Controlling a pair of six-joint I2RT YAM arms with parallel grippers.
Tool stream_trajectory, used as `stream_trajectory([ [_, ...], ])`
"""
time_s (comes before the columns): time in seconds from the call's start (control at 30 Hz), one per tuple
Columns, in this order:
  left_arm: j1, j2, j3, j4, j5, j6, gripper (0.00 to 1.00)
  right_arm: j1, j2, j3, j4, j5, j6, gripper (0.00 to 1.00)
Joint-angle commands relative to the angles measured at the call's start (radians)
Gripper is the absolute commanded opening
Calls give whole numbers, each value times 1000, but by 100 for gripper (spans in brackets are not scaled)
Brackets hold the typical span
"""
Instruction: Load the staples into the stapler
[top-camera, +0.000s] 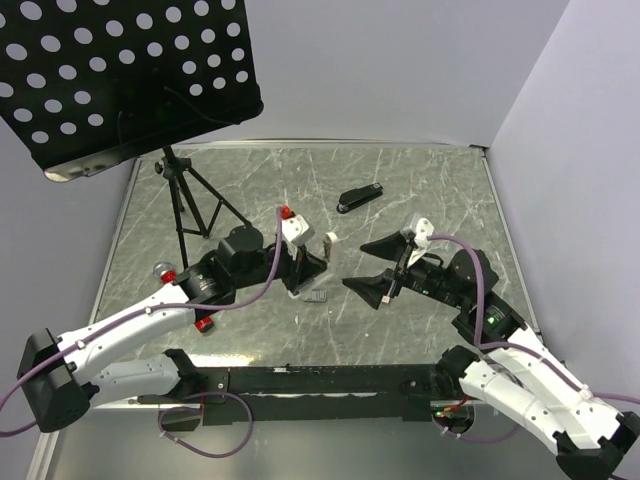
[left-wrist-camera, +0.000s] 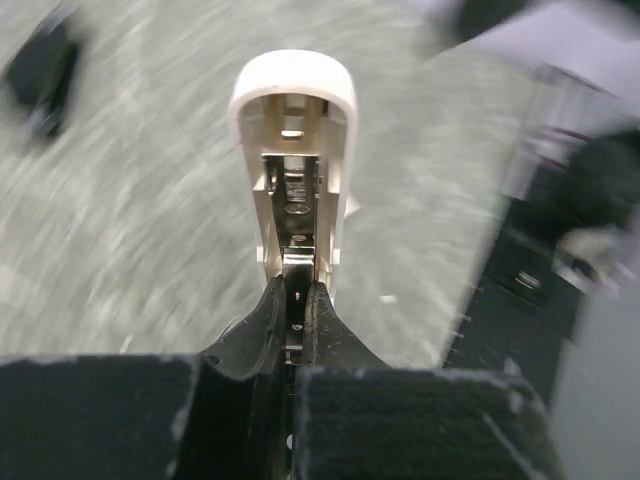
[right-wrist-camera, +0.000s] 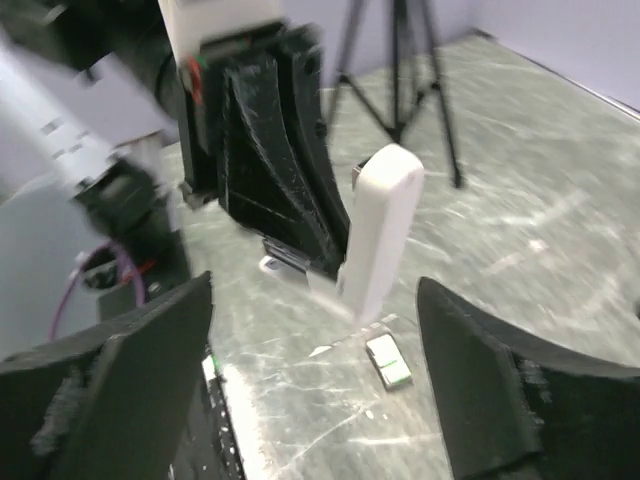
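Observation:
The open white stapler in my left gripper should next go over bare tabletop by the staples box (top-camera: 272, 308), to its left in the top view. Then I will lower the stapler and let it go.
A white stapler (top-camera: 329, 243) is held off the table in my left gripper (top-camera: 310, 264), which is shut on its lower part. In the left wrist view the stapler (left-wrist-camera: 293, 150) points away with its open channel facing the camera, and my gripper (left-wrist-camera: 295, 295) clamps its metal base. My right gripper (top-camera: 356, 266) is open and empty just right of the stapler. In the right wrist view the stapler (right-wrist-camera: 380, 235) stands between my spread fingers (right-wrist-camera: 130, 380). A tiny pale staples box (right-wrist-camera: 388, 361) lies on the table beneath it, seen from above as a small greyish rectangle (top-camera: 318, 296).
A black stapler (top-camera: 360, 197) lies closed at the back middle, blurred in the left wrist view (left-wrist-camera: 40, 70). A black tripod (top-camera: 185, 205) carrying a perforated music stand (top-camera: 130, 75) stands at the back left, also in the right wrist view (right-wrist-camera: 400, 70). The marbled table (top-camera: 440, 190) has walls behind and right.

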Motion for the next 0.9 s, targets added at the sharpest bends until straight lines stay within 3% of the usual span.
stream_trajectory([
  [0.0,0,8,-29,-29,-531,-242,1,-3,-57,-15,-50,247,86,100],
  [0.1,1,55,-24,-215,-831,-456,1,-3,-71,-19,-113,409,183,100],
  [0.2,0,87,-39,-289,-968,-654,1,-1,-48,-10,-179,503,215,100],
  [0.33,0,158,-35,-439,-1061,-941,1,-4,-23,-15,-198,559,243,100],
  [0.5,0,297,13,-553,-1131,-1171,1,-4,-11,-41,-169,546,258,100],
  [0.87,-2,397,-7,-505,-1233,-1317,1,-3,-6,-58,-178,529,232,100],
])
